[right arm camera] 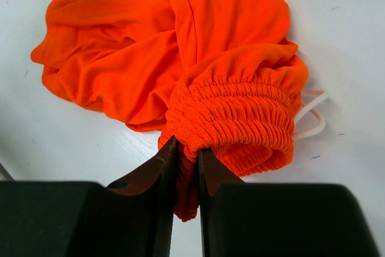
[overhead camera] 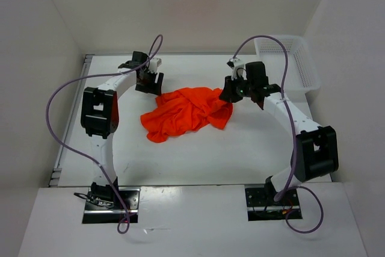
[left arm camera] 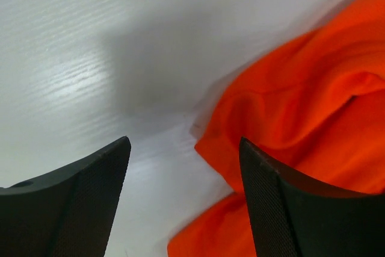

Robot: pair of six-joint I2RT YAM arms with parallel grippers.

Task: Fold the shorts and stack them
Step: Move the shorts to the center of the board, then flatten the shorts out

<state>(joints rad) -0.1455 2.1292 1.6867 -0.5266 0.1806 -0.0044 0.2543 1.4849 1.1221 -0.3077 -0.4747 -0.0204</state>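
My right gripper lifts the waistband (right arm camera: 240, 112) next, carries it back and lowers it there to release, since the bare tabletop lies back from my right gripper.
The orange shorts (overhead camera: 185, 112) lie crumpled in a heap in the middle of the white table. My right gripper (overhead camera: 233, 95) is at the heap's right edge, shut on the ribbed elastic waistband (right arm camera: 240, 112). A loop of white drawstring (right arm camera: 313, 115) shows beside the waistband. My left gripper (overhead camera: 149, 82) is open at the heap's upper left. In the left wrist view its fingers (left arm camera: 283, 203) stand wide apart low over the table, with an edge of the shorts (left arm camera: 289, 118) under and past the right finger.
A white mesh basket (overhead camera: 287, 61) stands at the table's back right corner. White walls enclose the table on the left, back and right. Purple cables loop above both arms.
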